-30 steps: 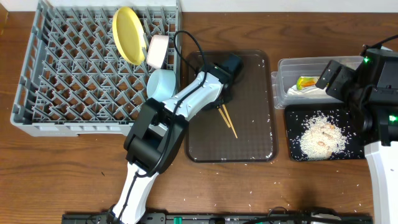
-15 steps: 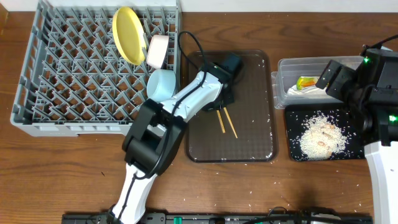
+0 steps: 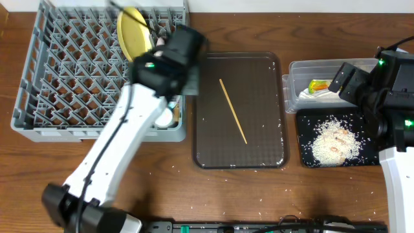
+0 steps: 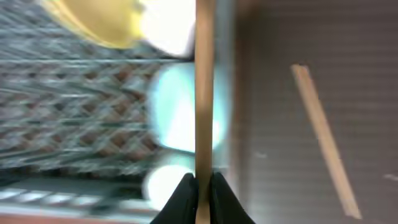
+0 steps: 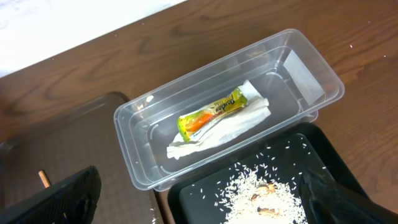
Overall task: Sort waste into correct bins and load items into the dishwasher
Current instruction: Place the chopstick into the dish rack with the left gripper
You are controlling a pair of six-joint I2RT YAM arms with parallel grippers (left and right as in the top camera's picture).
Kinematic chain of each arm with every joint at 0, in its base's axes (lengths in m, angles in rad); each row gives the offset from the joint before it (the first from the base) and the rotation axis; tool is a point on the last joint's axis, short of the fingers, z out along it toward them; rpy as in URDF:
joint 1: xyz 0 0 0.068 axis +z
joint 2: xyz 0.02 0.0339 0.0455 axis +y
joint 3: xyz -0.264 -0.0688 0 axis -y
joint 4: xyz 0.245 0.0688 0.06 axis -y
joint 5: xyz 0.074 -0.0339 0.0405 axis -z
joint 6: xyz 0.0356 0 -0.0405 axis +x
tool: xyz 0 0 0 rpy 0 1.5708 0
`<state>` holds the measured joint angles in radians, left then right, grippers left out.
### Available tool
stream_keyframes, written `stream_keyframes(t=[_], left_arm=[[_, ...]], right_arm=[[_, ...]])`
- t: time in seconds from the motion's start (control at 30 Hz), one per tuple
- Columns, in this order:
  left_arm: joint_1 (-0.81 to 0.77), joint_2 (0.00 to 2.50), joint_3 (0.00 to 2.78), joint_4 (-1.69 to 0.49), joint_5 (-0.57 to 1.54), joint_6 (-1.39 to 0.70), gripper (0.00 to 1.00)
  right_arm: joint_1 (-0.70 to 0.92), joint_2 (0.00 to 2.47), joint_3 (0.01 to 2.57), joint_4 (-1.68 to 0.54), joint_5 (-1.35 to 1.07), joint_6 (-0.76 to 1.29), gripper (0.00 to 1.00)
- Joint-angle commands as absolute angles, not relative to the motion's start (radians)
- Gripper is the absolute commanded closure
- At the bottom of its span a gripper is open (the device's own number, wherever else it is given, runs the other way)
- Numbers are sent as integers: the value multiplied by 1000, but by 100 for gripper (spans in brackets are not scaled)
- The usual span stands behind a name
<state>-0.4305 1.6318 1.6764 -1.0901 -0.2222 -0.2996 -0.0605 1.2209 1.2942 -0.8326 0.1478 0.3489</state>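
Observation:
The left gripper should move past the light blue bowl and down onto the empty rack wires next to it, since bowls and cup fill the rack's edge.
My left gripper [image 4: 203, 180] is shut on a wooden chopstick [image 4: 204, 93] and holds it over the right edge of the grey dish rack [image 3: 65, 77]; in the overhead view it [image 3: 186, 79] is blurred. Below it are the light blue bowl [image 4: 177, 112], the white bowl [image 4: 168, 28] and the small white cup [image 3: 165, 116]. The yellow plate [image 3: 131, 32] stands in the rack. A second chopstick [image 3: 233, 111] lies on the brown tray. My right gripper [image 5: 199, 205] is open and empty above the clear tub [image 5: 298, 68], which holds the wrapper [image 5: 211, 115] and the napkin [image 5: 217, 134].
The dark brown serving tray [image 3: 259, 142] sits between the rack and the bins. The black tray [image 3: 307, 116] in front of the clear tub holds a heap of rice [image 3: 335, 142]. Loose rice grains lie on the table along the front.
My left arm has lifted one chopstick off the brown tray and swung left to the rack's right edge. The other chopstick stays on the tray. The right arm has not moved.

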Motion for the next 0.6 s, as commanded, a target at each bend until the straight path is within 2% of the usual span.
stream_keyframes(t=[0.0,0.2,0.37,0.4,0.43,0.57], left_arm=[[-327,1644,1666,-1105,-368,-119,93],[-200,1713,1548,-982,-368,-62,93],[-167,1779,1526,-945,-368,-45,92],[-168,1785,1526,-934,-368,-45,86],[-168,1785,1526,-923,-368,-45,73],[-168,1784,1526,-876,-368,-45,60]], right_arm=[[-64,1219,1307,-831,157,359,1],[-64,1219,1307,-831,157,359,1],[-64,1219,1307,-831,157,359,1],[-64,1219,1307,-831,157,359,1],[-64,1219,1307,-831,157,359,1],[-64,1219,1307,-831,157,359,1]])
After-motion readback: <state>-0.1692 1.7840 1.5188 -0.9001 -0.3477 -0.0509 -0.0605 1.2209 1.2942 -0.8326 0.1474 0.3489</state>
